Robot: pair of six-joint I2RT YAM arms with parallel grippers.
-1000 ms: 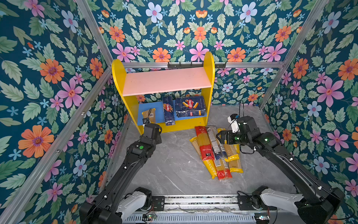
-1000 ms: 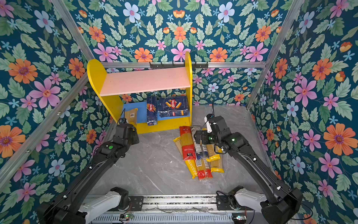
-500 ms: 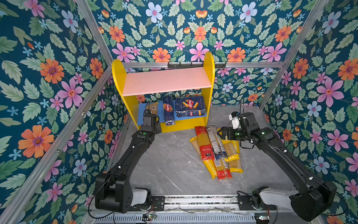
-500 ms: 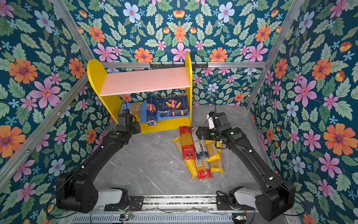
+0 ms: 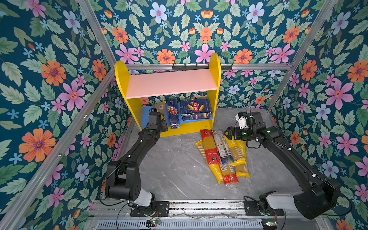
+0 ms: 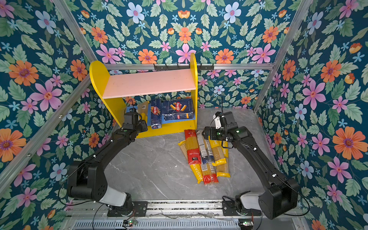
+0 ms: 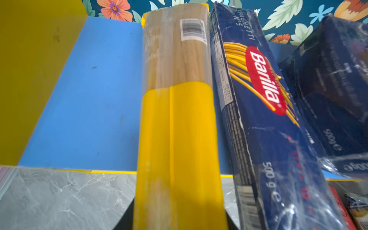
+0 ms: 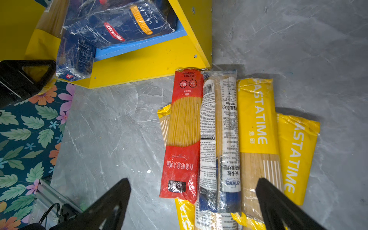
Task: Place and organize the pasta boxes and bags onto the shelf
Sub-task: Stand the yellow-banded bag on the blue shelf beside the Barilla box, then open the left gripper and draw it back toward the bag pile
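Note:
The robot's left hand is going to move gently outward and let go of the yellow bag on the blue board beside the narrow box, because that part of the blue board lies outward of the hand.
The shelf stands at the back; its pink upper board is bare. On its blue lower board lie the two pasta boxes, a long narrow one and a wide flat one. My left gripper is shut on a yellow bag whose far end lies on the blue board beside the narrow box. My right gripper hangs open over the pile of bags, touching none.
The pile on the grey table holds a red bag, a clear blue-ended bag and yellow PASTATIME bags. The red bag's end touches the shelf's front corner. Flowered walls close in on three sides.
My left arm has stretched toward the shelf and carried the yellow bag further onto the blue board. My right gripper has shifted slightly toward the shelf end of the pile, still open.

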